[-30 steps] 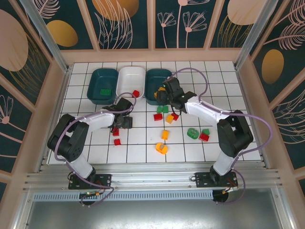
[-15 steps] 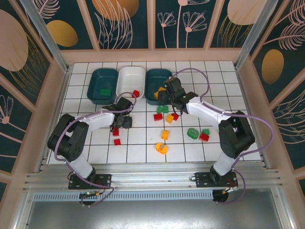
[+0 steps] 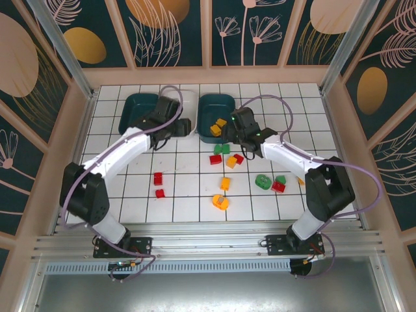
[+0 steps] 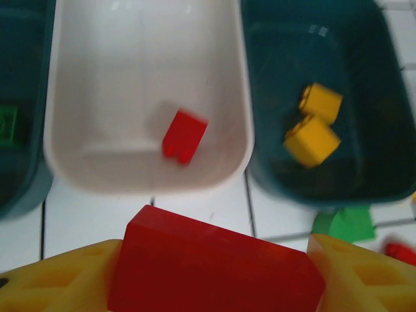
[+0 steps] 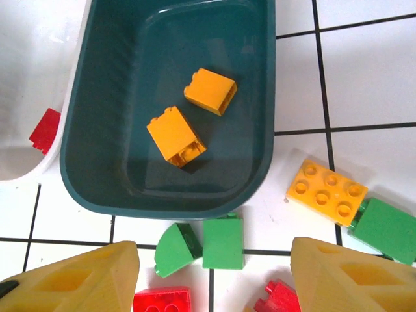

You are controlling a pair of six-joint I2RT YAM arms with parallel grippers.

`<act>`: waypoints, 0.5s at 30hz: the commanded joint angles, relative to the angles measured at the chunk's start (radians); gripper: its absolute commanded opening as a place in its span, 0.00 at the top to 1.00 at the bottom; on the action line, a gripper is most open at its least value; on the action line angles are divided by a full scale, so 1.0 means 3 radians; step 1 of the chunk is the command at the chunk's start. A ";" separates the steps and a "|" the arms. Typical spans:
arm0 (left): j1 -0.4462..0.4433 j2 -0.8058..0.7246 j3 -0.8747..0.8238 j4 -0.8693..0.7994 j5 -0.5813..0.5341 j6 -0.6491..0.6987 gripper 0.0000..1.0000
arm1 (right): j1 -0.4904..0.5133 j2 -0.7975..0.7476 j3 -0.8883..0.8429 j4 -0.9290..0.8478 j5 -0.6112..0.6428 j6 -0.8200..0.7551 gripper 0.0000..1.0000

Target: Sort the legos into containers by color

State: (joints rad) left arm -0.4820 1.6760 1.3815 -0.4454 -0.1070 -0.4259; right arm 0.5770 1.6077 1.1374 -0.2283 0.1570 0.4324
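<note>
The white tub's near end (image 3: 193, 130) (image 4: 138, 155) holds a red brick and is outward and below. My left gripper will next carry my brick past the tub's rim, lower and release it.
My left gripper (image 3: 174, 127) is shut on a red brick (image 4: 214, 266), just short of the near rim of the white tub (image 4: 146, 175). One red brick (image 4: 184, 135) lies in that tub. The left teal tub (image 3: 133, 110) holds a green brick (image 4: 6, 123). The right teal tub (image 5: 260, 130) holds two orange bricks (image 5: 175, 136). My right gripper (image 5: 211, 279) stands open with nothing held, over two green bricks (image 5: 223, 242) and two red ones (image 5: 162, 300) just in front of that tub.
An orange plate brick (image 5: 327, 192) and a green brick (image 5: 387, 229) lie to the right of the tub. Further loose bricks are on the tiles: two red (image 3: 158, 178), two orange (image 3: 225, 183), a green ring (image 3: 263, 182) and a red one (image 3: 278, 186).
The left gripper rose from the tiles near the two red bricks and swung back to the white tub with a red brick. The right gripper drew back from the right teal tub.
</note>
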 commanded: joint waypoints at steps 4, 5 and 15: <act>0.0295 0.0895 0.0579 -0.0082 0.0351 0.0010 0.40 | -0.0021 -0.0343 -0.0162 -0.0133 0.0114 -0.0011 0.36; 0.0316 0.0994 0.0658 -0.0094 0.0392 0.0000 0.39 | -0.0026 -0.0366 -0.0184 -0.0175 0.0150 -0.0023 0.36; 0.0349 0.1340 0.1025 -0.0157 0.0495 0.0013 0.14 | -0.0078 -0.0586 -0.0472 -0.0238 0.0133 -0.0012 0.32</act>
State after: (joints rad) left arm -0.3725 2.0884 1.6398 -0.4866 0.0036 -0.4278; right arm 0.5568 1.4521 1.0145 -0.2874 0.1886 0.4255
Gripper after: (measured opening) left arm 0.842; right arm 0.677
